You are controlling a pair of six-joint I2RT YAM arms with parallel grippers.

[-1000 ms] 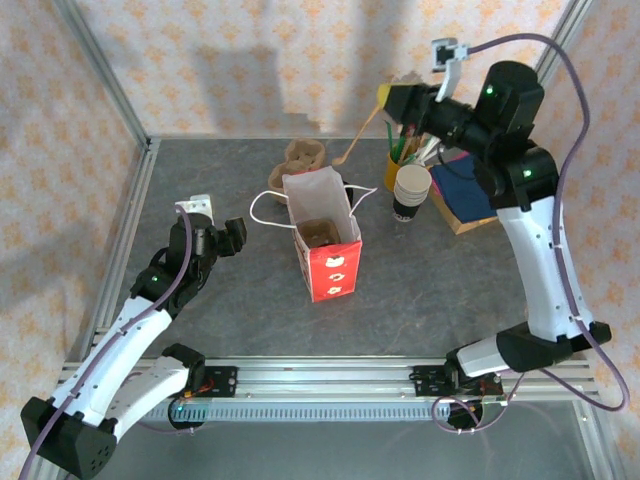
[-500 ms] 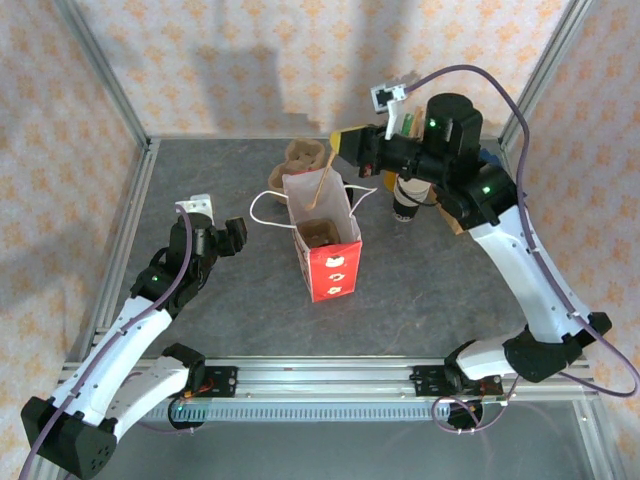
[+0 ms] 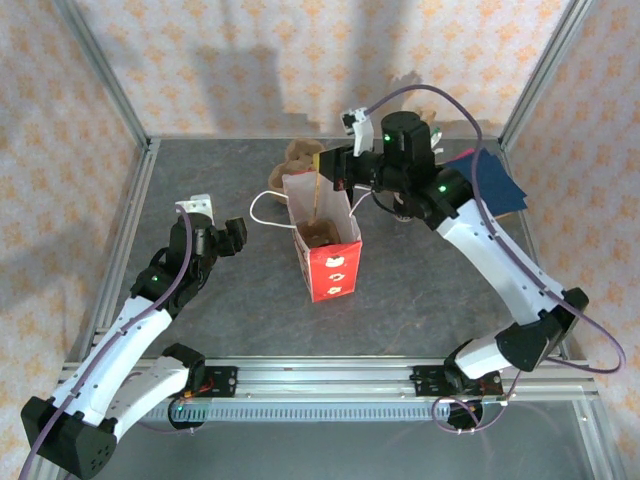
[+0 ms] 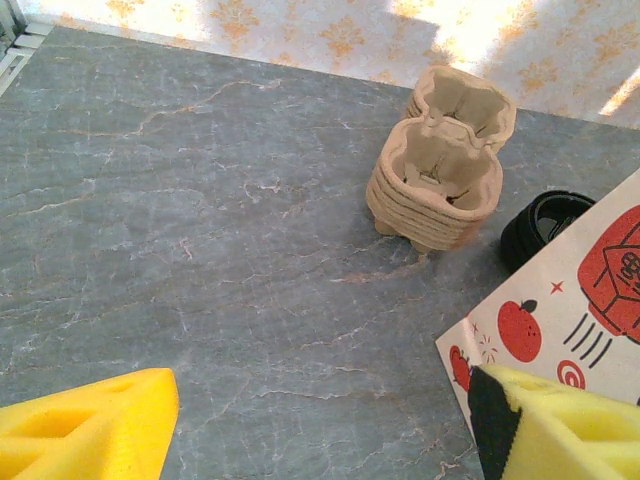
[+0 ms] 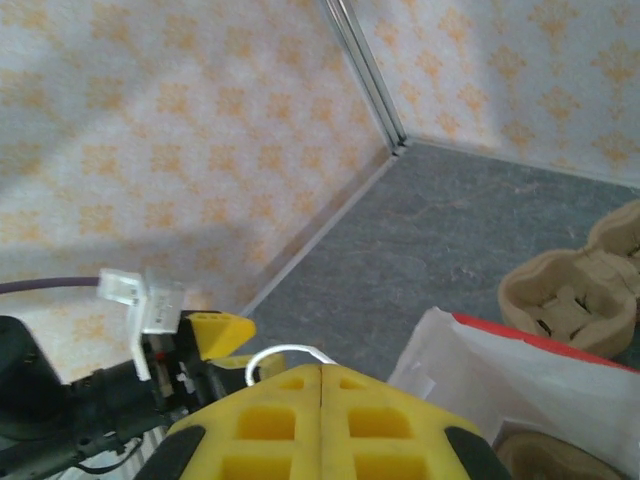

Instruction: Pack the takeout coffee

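Note:
The stirrer already points down inside the bag, so the robot's right gripper needs to move slightly toward the white handle loop next, still over the bag's open top (image 3: 317, 208) (image 5: 505, 395), and release the stirrer.
The takeout coffee is hidden behind my right arm. My right gripper (image 3: 330, 165) (image 5: 322, 372) hangs over the open top of the red and white paper bag (image 3: 325, 255) (image 5: 520, 365), shut on a thin wooden stirrer (image 3: 317, 200) that points down into the bag. A brown cup carrier (image 3: 320, 233) sits inside the bag. My left gripper (image 3: 232, 235) (image 4: 320, 430) stands open low over the table, left of the bag (image 4: 575, 300), with nothing between its fingers.
A stack of brown cup carriers (image 3: 300, 153) (image 4: 435, 170) (image 5: 570, 290) stands behind the bag. Black lids (image 4: 545, 225) lie beside that stack. Blue napkins (image 3: 492, 180) are at the back right. The bag's white handle (image 3: 262, 205) loops out to the left.
My right arm has swung left from the back right corner to above the bag, carrying the stirrer, which now hangs into the bag. The left arm has not moved.

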